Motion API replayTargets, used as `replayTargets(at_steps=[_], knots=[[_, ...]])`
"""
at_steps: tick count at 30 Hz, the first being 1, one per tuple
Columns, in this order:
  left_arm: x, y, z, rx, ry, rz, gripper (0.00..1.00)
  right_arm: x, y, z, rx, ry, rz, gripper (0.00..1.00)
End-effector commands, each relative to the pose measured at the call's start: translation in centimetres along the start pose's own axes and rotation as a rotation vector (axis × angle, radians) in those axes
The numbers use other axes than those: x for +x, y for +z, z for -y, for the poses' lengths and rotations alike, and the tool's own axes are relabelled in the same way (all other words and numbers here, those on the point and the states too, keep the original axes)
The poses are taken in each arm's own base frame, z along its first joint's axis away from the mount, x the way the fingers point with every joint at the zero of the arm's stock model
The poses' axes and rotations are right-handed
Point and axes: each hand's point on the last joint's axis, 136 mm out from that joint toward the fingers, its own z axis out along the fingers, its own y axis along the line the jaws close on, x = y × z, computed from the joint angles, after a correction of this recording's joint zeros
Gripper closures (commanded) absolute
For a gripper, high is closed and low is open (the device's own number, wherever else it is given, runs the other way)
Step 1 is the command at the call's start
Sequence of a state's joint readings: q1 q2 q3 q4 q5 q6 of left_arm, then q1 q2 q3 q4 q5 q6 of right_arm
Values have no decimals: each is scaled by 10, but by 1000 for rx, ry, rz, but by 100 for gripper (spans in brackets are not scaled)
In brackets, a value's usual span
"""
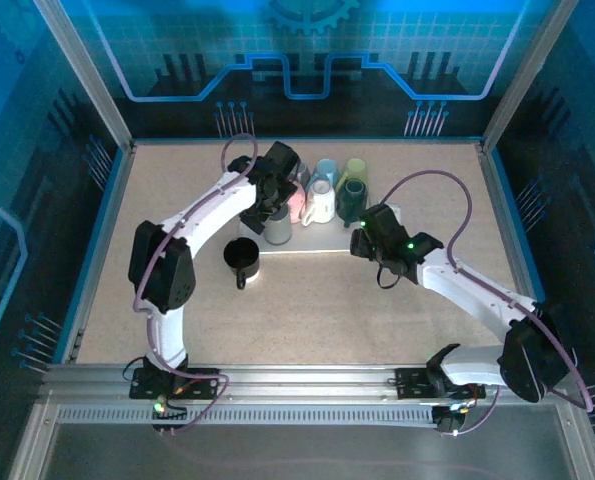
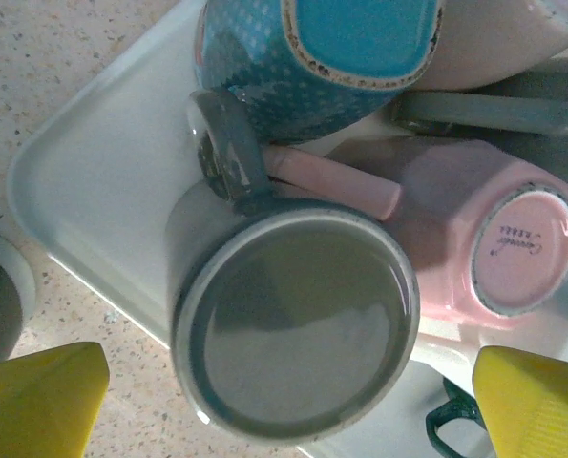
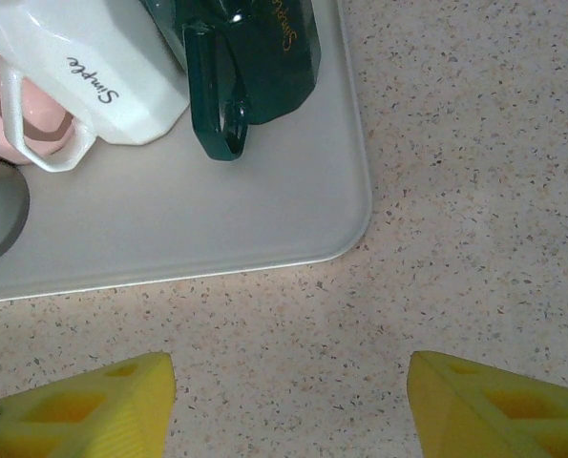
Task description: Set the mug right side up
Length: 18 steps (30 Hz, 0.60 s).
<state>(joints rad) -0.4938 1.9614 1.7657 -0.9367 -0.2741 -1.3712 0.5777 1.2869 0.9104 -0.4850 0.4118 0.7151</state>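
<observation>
I should next bring my left gripper down along the sides of the grey mug, and then I should close it there.
A grey mug (image 1: 278, 230) (image 2: 293, 324) stands upside down, base up, on the front left corner of a white tray (image 1: 329, 243) (image 2: 93, 181), its handle towards the back. My left gripper (image 1: 274, 208) (image 2: 288, 415) hangs right above it, open, with a yellow finger (image 2: 35, 405) on each side of the mug and not touching it. Over the bare table by the tray's front right corner (image 3: 346, 229), my right gripper (image 1: 361, 240) (image 3: 288, 382) stands open with nothing between its fingers.
Other mugs crowd the tray, upside down: pink (image 2: 474, 239), blue (image 2: 264, 76), white (image 3: 93, 67) and dark green (image 3: 264, 57). A light green one (image 1: 355, 170) is at the back. A black mug (image 1: 242, 258) stands upright on the table in front of the tray.
</observation>
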Motion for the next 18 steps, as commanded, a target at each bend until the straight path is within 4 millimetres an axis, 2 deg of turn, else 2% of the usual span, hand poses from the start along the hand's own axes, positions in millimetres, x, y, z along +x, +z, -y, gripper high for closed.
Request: replayTargets(at_steps=[1,18], knots=[[-2,4,8,1,-49,-20,1,2,4,-2,3,-6,8,33],[0,46,-7,-62,-82,-46,1,11,18,-3,13,-23,-20,34]])
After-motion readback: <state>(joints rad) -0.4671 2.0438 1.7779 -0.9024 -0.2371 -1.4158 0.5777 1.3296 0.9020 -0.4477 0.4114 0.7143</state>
